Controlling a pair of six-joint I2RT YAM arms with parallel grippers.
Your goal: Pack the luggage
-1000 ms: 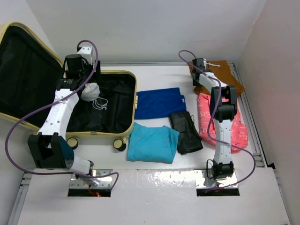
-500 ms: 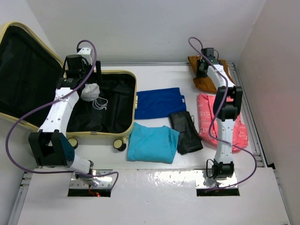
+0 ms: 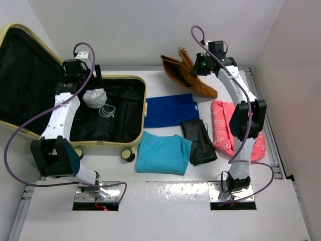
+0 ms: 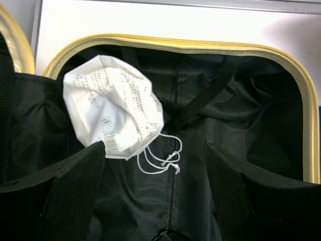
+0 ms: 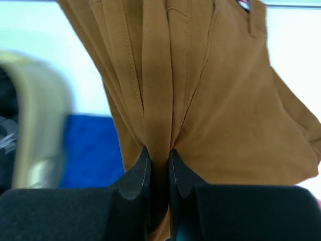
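Next, my right gripper swings left in the top view, lowers the brown garment onto the bare black lining [image 3: 120,122] and releases it.
The pale yellow luggage [image 3: 142,90] lies open at the left, its black lining showing. A white drawstring pouch [image 3: 94,98] lies inside it and fills the upper left of the left wrist view [image 4: 113,113]. My left gripper [image 4: 154,150] is open and empty, hovering above the lining beside the pouch. My right gripper [image 5: 158,153] is shut on a brown garment [image 5: 200,100] and holds it lifted above the back of the table [image 3: 188,73], its lower end trailing near the pink garment.
A dark blue garment [image 3: 170,109], a light blue garment [image 3: 163,153], a black folded item [image 3: 199,141] and a pink patterned garment [image 3: 220,125] lie on the white table [image 3: 170,181]. The luggage wheels [image 3: 128,154] face the near side. Walls stand behind and at the right.
My right gripper has lifted the brown garment from the back right corner and carried it left and up. My left gripper has drawn back and to the left above the pouch.
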